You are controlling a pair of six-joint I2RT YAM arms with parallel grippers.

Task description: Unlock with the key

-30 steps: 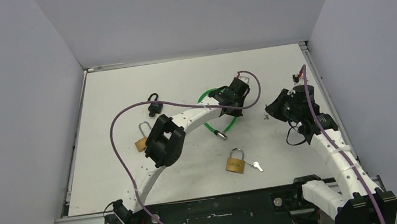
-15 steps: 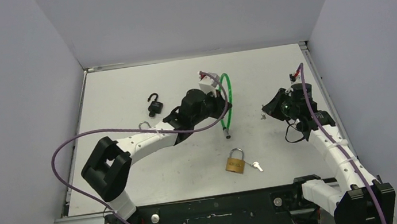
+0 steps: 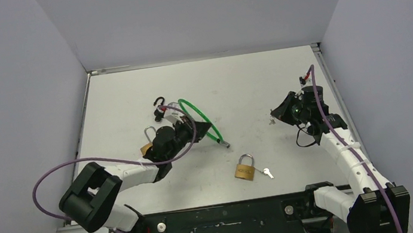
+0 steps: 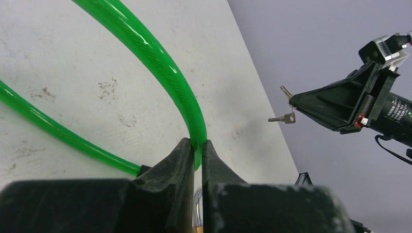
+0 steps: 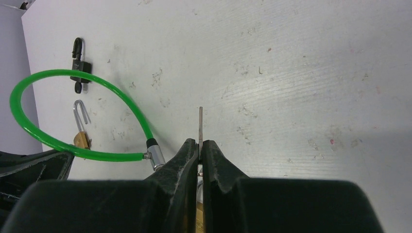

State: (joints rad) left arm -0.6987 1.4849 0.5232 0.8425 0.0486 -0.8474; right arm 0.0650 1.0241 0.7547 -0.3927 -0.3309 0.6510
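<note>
The left gripper will move back and to the left in the top view and then open, because the key [image 3: 274, 121] is clear of the green cable lock [image 3: 202, 119].
My left gripper [image 3: 180, 114] is shut on a green cable lock [image 3: 202, 119], holding its loop over the table left of centre. In the left wrist view the fingertips [image 4: 196, 145] pinch the green cable [image 4: 160, 58]. My right gripper [image 3: 279, 113] is at the right, shut on a small silver key [image 3: 274, 121]. In the right wrist view the key blade [image 5: 200, 125] sticks out from the closed tips [image 5: 199, 144]. The cable [image 5: 43, 141] and its metal end [image 5: 156, 158] lie to the left, apart from the key.
A shut brass padlock [image 3: 246, 168] with a key [image 3: 267, 173] beside it lies near the front centre. A black padlock [image 3: 159, 107] and a brass padlock with an open shackle [image 3: 148, 141] lie at the left. Grey walls enclose the table.
My left arm has swung left and back toward the near left, carrying the green cable lock with it. My right gripper has hardly moved and still holds the key.
</note>
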